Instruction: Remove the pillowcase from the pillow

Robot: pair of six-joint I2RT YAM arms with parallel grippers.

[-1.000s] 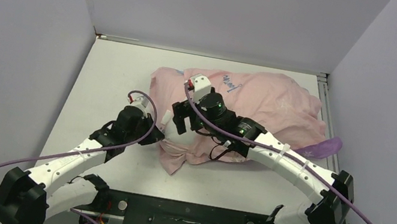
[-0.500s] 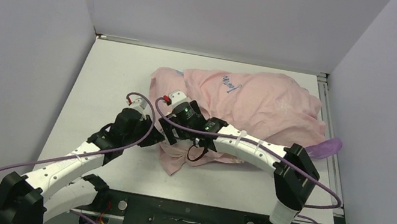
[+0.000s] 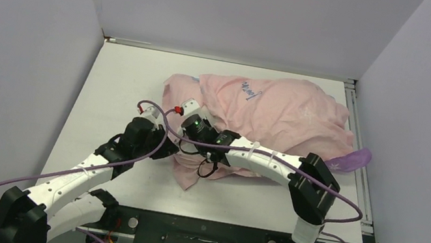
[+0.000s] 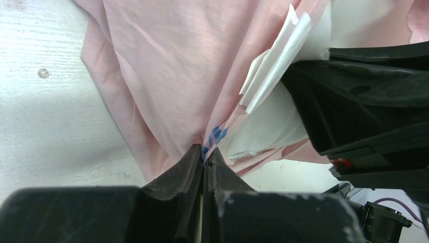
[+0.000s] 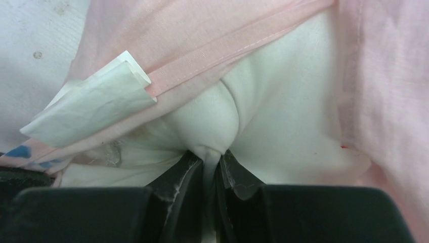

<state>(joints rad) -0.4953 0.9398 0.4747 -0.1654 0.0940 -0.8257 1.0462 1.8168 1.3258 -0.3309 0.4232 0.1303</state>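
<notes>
My right gripper draws to the right in the top view next, over the near pink cloth, and releases the fold, since the case still covers the pillow (image 5: 283, 116).
The pillowcase (image 3: 281, 109) lies inside out, pale pink, bunched over the pillow at the table's centre right, with a purple corner (image 3: 352, 159) poking out at the right. My left gripper (image 4: 206, 152) is shut on the case's pink hem (image 4: 167, 76) at its near left opening, by some blue print. Right beside it, my right gripper (image 5: 211, 156) reaches into the opening. It is shut on a pinched fold of the white pillow (image 5: 283, 116). The pink hem (image 5: 227, 45) and a white label (image 5: 91, 109) sit just above the jaws. From above, both grippers meet near the opening (image 3: 179, 147).
A white table (image 3: 121, 79) stands between grey walls on three sides. A metal rail (image 3: 358, 182) runs along the right edge. Purple cables loop over both arms. My right gripper's black body (image 4: 364, 101) fills the right of the left wrist view.
My right arm swung down and left into the pillowcase opening, then its jaws closed from open onto the white pillow. The left gripper kept its hold and stayed put.
</notes>
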